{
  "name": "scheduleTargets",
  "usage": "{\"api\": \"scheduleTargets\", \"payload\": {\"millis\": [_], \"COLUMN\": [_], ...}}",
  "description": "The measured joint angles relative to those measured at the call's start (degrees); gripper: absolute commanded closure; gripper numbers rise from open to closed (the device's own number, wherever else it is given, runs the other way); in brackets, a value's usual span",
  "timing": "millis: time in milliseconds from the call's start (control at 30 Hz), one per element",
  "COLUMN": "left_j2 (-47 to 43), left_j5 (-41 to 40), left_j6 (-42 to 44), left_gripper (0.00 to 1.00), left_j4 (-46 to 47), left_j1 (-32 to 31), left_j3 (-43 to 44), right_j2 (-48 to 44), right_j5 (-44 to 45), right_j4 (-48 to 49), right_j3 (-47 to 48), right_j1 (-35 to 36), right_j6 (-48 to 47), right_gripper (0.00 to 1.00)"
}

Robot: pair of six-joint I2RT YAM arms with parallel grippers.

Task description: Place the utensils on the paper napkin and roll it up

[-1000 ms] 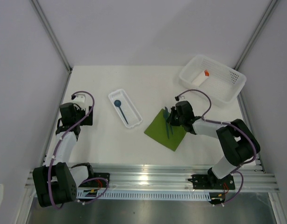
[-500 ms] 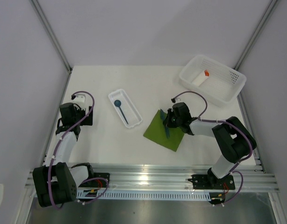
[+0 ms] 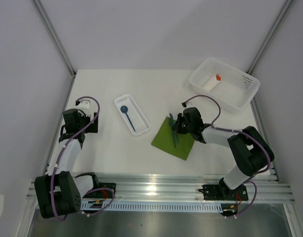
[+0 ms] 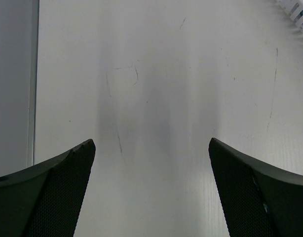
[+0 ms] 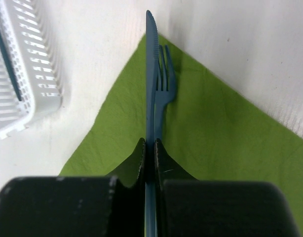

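I should move my right gripper to the right in the wrist view, then lower the knife (image 5: 150,64) and let it go. The napkin below is clear that way, beyond the fork.
The olive-green paper napkin (image 3: 167,141) lies on the table right of centre and also shows in the right wrist view (image 5: 220,143). A blue fork (image 5: 164,89) lies flat on it. My right gripper (image 5: 150,144) is shut on the handle of a slim blue serrated knife (image 5: 150,64), held on edge just left of the fork and pointing past the napkin's far edge. In the top view that gripper (image 3: 177,127) is over the napkin's far corner. The blue spoon (image 3: 127,116) lies in the narrow white tray (image 3: 141,130). My left gripper (image 4: 151,148) is open over bare table.
A white basket (image 3: 240,96) at the back right holds a white piece with an orange tip (image 3: 213,81). The narrow tray's end (image 5: 28,94) is close to the napkin's left side. The tray's corner (image 4: 297,12) shows in the left wrist view.
My right gripper has moved slightly left over the napkin with the knife in it, and the napkin has shifted a little left. The left arm has not moved.
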Motion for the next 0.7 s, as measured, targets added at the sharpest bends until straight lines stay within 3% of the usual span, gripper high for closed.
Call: {"api": "scheduleTargets", "payload": {"millis": [500, 700], "left_j2": [0.0, 0.0], "left_j5": [0.0, 0.0], "left_j6": [0.0, 0.0], "left_gripper": [0.01, 0.0], "left_j4": [-0.1, -0.1], "left_j1": [0.0, 0.0], "left_j3": [0.0, 0.0], "right_j2": [-0.4, 0.0], "right_j5": [-1.0, -1.9], "right_j4": [0.6, 1.3], "right_j3": [-2.3, -3.9], "right_j1": [-1.9, -2.0], "right_j6": [0.0, 0.3], "right_gripper": [0.99, 0.94]}}
